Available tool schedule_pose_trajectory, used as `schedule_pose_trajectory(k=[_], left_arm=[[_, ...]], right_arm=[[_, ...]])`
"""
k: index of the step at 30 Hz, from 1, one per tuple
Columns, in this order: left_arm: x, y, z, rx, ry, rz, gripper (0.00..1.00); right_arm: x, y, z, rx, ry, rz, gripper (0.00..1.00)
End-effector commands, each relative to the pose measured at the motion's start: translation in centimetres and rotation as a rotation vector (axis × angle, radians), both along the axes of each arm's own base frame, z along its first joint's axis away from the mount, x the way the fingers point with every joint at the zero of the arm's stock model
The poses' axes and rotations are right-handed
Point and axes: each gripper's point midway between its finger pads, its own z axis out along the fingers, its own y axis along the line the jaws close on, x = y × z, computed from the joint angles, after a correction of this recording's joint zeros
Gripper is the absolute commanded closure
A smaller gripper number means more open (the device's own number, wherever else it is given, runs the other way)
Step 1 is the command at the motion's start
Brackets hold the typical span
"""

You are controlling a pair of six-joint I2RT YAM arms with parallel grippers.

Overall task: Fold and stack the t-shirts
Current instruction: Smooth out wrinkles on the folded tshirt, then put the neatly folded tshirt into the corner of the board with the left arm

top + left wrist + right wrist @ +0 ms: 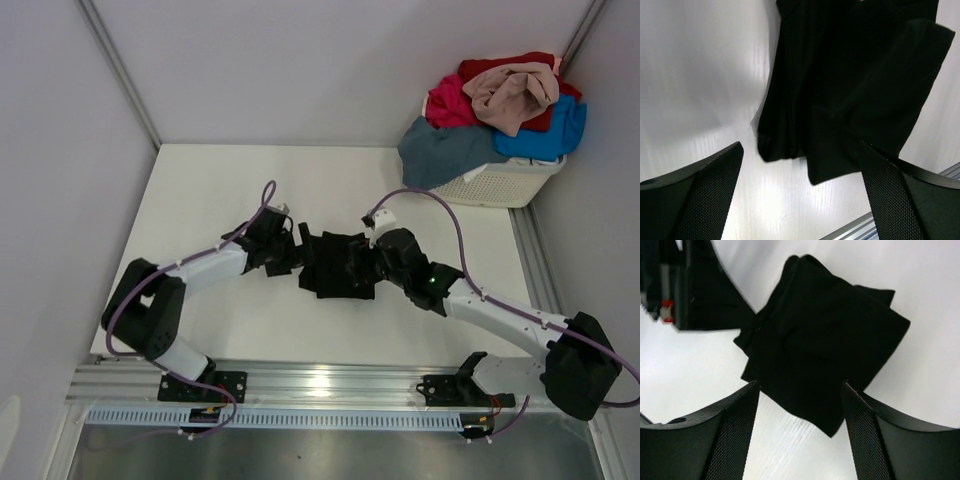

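The black t-shirt's folded edge (309, 270) (778, 122) is below the open fingers of my left gripper. I need to lower that gripper toward the right in the top view next and close it on the edge.
A black t-shirt (338, 264), folded into a small square, lies on the white table between my two grippers. It also shows in the left wrist view (850, 85) and in the right wrist view (820, 340). My left gripper (295, 257) is at its left edge, open and empty (802, 195). My right gripper (372, 262) is at its right edge, open and empty (801, 435), with a corner of the shirt between its fingers. Other t-shirts are piled in the basket: slate grey-blue (445, 152), magenta (448, 103), beige-pink (512, 95), red (500, 68) and bright blue (548, 135).
The white slotted basket (505, 184) stands at the back right corner of the table (250, 190), the shirts spilling over its rim. A metal rail (330, 385) runs along the near edge by the arm bases. White walls close in the left, back and right.
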Motion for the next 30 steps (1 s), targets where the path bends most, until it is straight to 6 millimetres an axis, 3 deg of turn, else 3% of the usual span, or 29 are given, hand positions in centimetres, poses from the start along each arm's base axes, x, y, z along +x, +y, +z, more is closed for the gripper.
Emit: schedule_pose_trajectory(k=[1, 2, 3, 8, 9, 11, 15, 24, 27, 30], left_arm=[[1.2, -1.2, -0.3, 0.002, 0.041, -0.066, 0.01], [2.3, -2.0, 0.6, -0.008, 0.033, -0.078, 0.01], [2.1, -2.1, -1.0, 0.012, 0.082, -0.09, 0.01], [2.2, -2.9, -2.2, 0.027, 0.172, -0.129, 0.01], [2.8, -3.4, -1.7, 0.02, 0.165, -0.142, 0.01], [2.1, -3.2, -2.9, 0.049, 0.229, -0.15, 0.01], [2.0, -3.7, -3.3, 0.053, 0.242, -0.167, 0.01], [0.0, -7.4, -3.8, 0.088, 0.268, -0.307, 0.08], [-0.7, -8.5, -3.9, 0.072, 0.275, -0.343, 0.17], [-1.0, -8.7, -4.3, 0.067, 0.291, -0.354, 0.51]], right_arm=[[0.0, -1.2, 2.0, 0.045, -0.047, -0.037, 0.3], [-0.1, -1.4, 2.0, 0.051, -0.046, -0.041, 0.3], [-0.2, -1.6, 1.9, 0.054, -0.046, -0.046, 0.3], [-0.7, -2.8, 3.1, 0.086, -0.076, -0.063, 0.3], [-0.7, -3.0, 3.2, 0.088, -0.08, -0.069, 0.3], [-0.7, -3.5, 3.8, 0.097, -0.09, -0.08, 0.3], [-0.6, -4.1, 4.5, 0.108, -0.108, -0.099, 0.3], [-0.4, -4.5, 4.9, 0.118, -0.118, -0.117, 0.31], [-0.4, -4.7, 5.1, 0.122, -0.123, -0.129, 0.31], [-0.3, -5.1, 5.1, 0.12, -0.126, -0.149, 0.31]])
